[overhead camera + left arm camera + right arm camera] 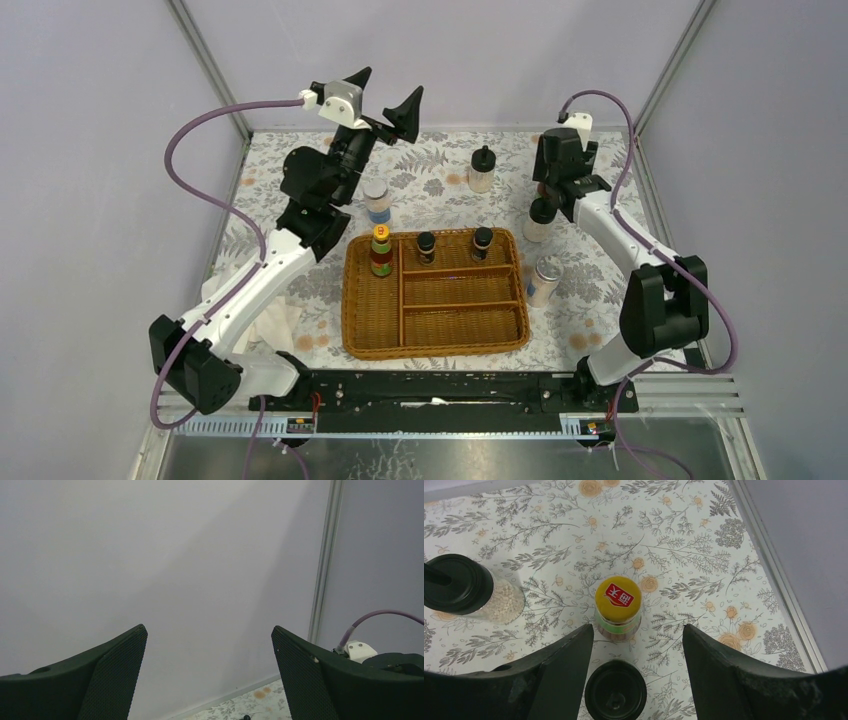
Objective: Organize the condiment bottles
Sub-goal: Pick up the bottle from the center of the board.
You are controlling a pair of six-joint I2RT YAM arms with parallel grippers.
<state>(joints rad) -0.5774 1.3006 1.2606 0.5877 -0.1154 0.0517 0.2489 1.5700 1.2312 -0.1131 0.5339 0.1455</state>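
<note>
My right gripper is open, and the yellow cap sits off-center beyond its fingers. It will next move outward, slightly down and to the left in the wrist view, around the yellow cap.
The wicker basket [437, 337] holds one yellow-capped red-green bottle [381, 250] and two dark black-capped jars [426, 247] [482, 242] in its far compartments. One silver-lidded shaker [377, 200] stands beyond the basket, another [545, 280] to its right. One cream jar [482, 170] stands at the back. My right gripper [636, 627] is open, its fingers either side of and above the second cream jar's black lid [615, 692], not touching. The second yellow-capped bottle [618, 609] stands just beyond it, hidden in the top view. My left gripper [385, 95] is open, empty and raised high.
A white cloth [270, 320] lies left of the basket under the left arm. The enclosure's metal edge [774, 570] runs close on the right of the yellow-capped bottle. The back cream jar [469, 590] stands to the left in the right wrist view.
</note>
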